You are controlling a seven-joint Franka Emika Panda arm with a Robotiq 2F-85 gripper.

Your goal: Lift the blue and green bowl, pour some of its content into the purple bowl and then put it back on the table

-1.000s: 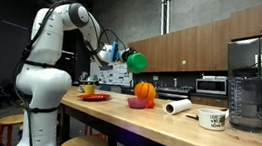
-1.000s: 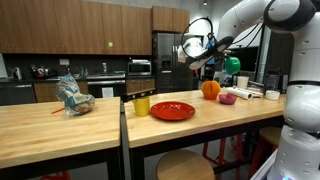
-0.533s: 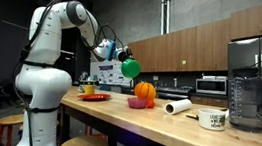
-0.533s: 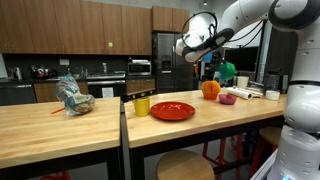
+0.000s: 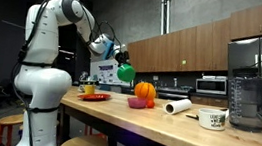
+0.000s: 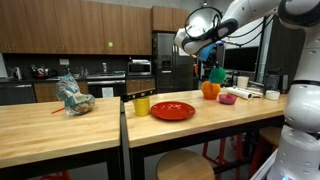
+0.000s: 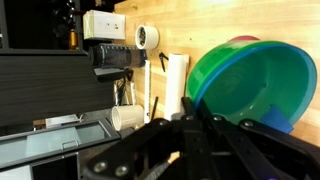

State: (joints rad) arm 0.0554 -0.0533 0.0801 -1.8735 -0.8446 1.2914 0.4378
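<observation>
My gripper lowers to the clear tabletop (image 5: 115,101) below it between the red plate and the purple bowl next, turns the tilted bowl upright and releases.
My gripper (image 5: 120,64) is shut on the blue and green bowl (image 5: 125,72) and holds it in the air above the table (image 5: 165,123). The bowl also shows in an exterior view (image 6: 216,73), tilted on its side. In the wrist view the bowl (image 7: 255,85) fills the right side, green with a blue rim, and a pink rim peeks out behind its top; my gripper (image 7: 190,118) grips its lower edge. The purple bowl (image 5: 137,103) sits on the table beside the orange ball; it also shows in an exterior view (image 6: 228,99).
An orange ribbed ball (image 5: 145,90), a paper-towel roll (image 5: 177,106), a mug (image 5: 212,118) and a blender (image 5: 246,87) stand on the table. A red plate (image 6: 172,110) and a yellow cup (image 6: 141,105) sit nearer the arm's base.
The gripper with the green bowl has moved back toward the arm's base, away from above the orange ball and purple bowl, and slightly lower.
</observation>
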